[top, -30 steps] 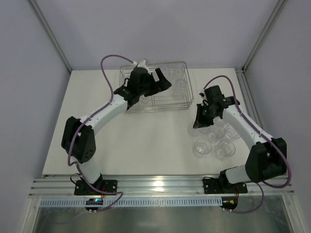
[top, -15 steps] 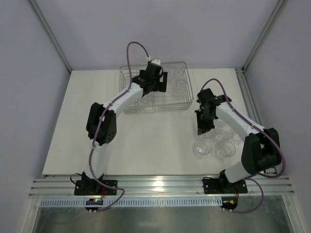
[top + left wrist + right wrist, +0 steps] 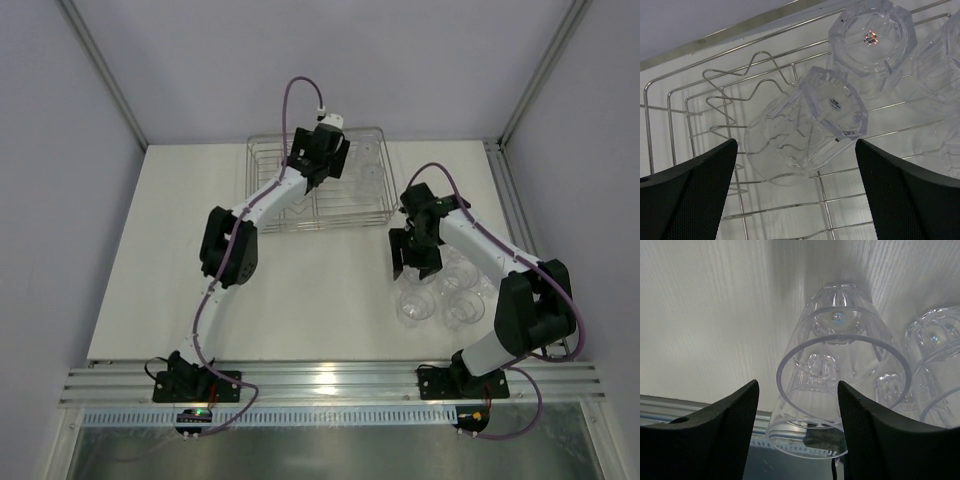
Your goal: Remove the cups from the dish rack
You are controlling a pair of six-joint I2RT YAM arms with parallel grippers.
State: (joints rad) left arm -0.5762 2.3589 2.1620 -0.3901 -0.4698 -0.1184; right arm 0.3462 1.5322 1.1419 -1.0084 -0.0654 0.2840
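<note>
My left gripper should go down to the tilted clear cup and turn slightly, so its fingers line up with the cup's sides.
The wire dish rack (image 3: 262,226) stands at the back of the table. My left gripper (image 3: 322,165) hovers over it, open and holding nothing. In the left wrist view the left gripper (image 3: 796,145) frames a clear cup (image 3: 805,125) lying tilted on the rack wires (image 3: 705,107), with an upside-down cup (image 3: 872,42) behind it. My right gripper (image 3: 413,265) is open at the right of the table, beside several cups (image 3: 463,308) standing there. Seen from the right wrist, the right gripper (image 3: 798,390) has its fingers spread either side of an upright cup (image 3: 840,347).
More cups (image 3: 370,172) sit in the rack's right half. Another cup (image 3: 935,355) stands close to the right of the one between the right fingers. An aluminium rail (image 3: 330,380) runs along the near table edge, and frame posts (image 3: 540,75) rise at the back corners.
My right gripper has opened, letting go of a cup among those on the table. The left arm has stretched further back over the rack, still open.
</note>
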